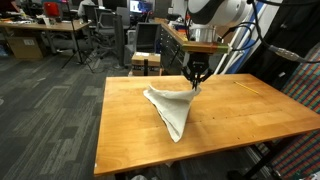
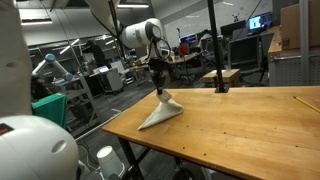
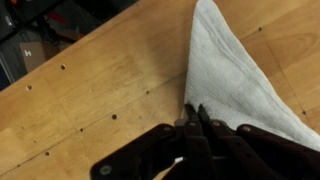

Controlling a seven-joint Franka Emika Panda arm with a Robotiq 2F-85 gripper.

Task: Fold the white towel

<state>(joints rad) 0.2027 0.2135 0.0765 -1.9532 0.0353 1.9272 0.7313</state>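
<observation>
The towel stands tented, so I should next move my gripper down and across to the table edge by the towel's loose tip and let go of the pinched corner there.
The white towel (image 1: 172,108) lies on the wooden table (image 1: 250,115), pulled up into a tent shape toward one raised corner. My gripper (image 1: 197,78) hangs over the table's middle and is shut on that corner. In an exterior view the towel (image 2: 160,113) sits near the table's end, with the gripper (image 2: 160,88) pinching its peak. In the wrist view the dark fingers (image 3: 186,120) are pressed together at the gripper (image 3: 195,108), with the towel (image 3: 235,70) spreading away in a triangle over the wood. The pinched corner itself is hidden between the fingers.
A black pole on a base (image 2: 220,87) stands at the far side of the table. A thin yellow stick (image 1: 248,86) lies on the wood past the gripper. A cardboard box (image 1: 146,62) sits beyond the table edge (image 1: 100,130). Office chairs and desks fill the background.
</observation>
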